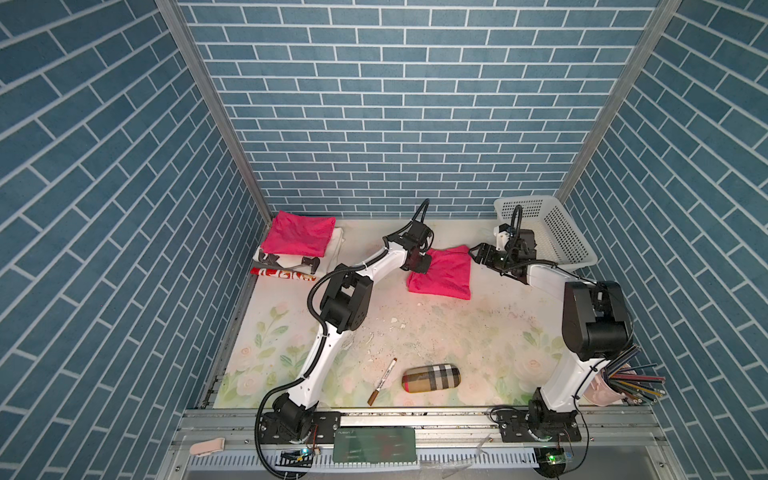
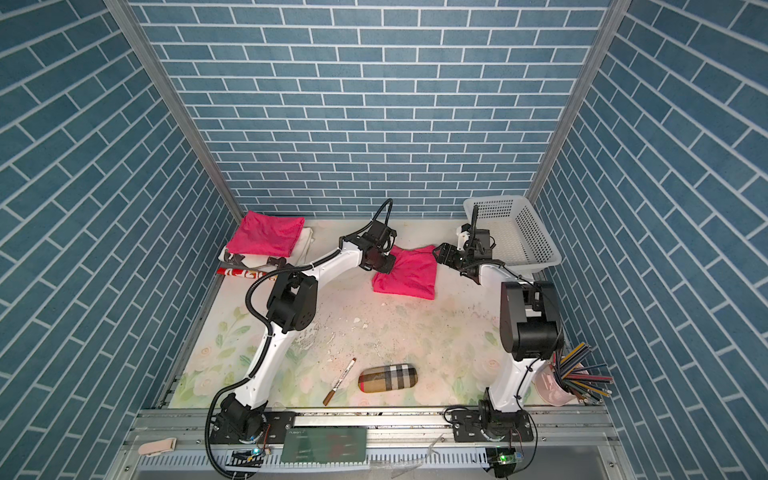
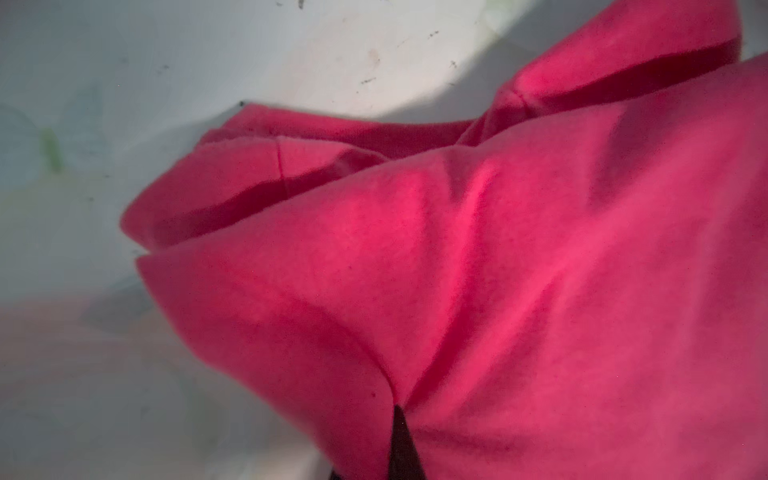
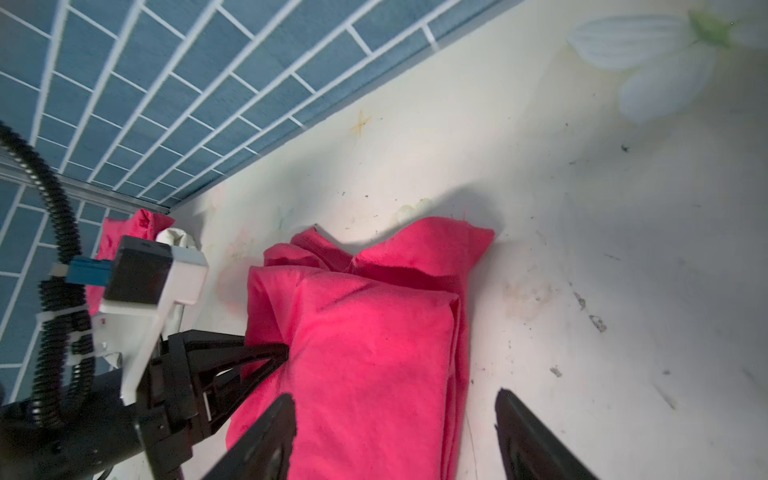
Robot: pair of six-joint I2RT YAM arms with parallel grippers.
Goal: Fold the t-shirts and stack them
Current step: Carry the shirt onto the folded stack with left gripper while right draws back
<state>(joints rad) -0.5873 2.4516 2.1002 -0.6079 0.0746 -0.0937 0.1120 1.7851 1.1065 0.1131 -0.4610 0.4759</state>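
I will next raise my left gripper with the pinched t-shirt, move it over the folded t-shirt on the white cloth (image 1: 299,234), then lower it and release the t-shirt, because the stack starts there.
One folded pink t-shirt (image 1: 442,272) (image 2: 409,272) lies at the back middle of the table in both top views. Another folded t-shirt (image 1: 300,237) (image 2: 268,235) rests on white cloth in the back left corner. My left gripper (image 1: 420,267) (image 3: 399,411) is shut on the left edge of the middle t-shirt (image 3: 519,270), and the fabric bunches at its dark fingertip (image 3: 402,444). My right gripper (image 1: 477,252) (image 4: 395,415) stands open over that t-shirt's (image 4: 365,332) right edge, holding nothing. The left gripper (image 4: 276,353) also shows in the right wrist view.
A white slotted basket (image 1: 555,232) stands at the back right, behind the right arm. A plaid case (image 1: 430,377) and a pen (image 1: 382,380) lie near the front. A cup of coloured pencils (image 1: 623,382) sits front right. A red-and-white roll (image 1: 282,274) lies by the left wall.
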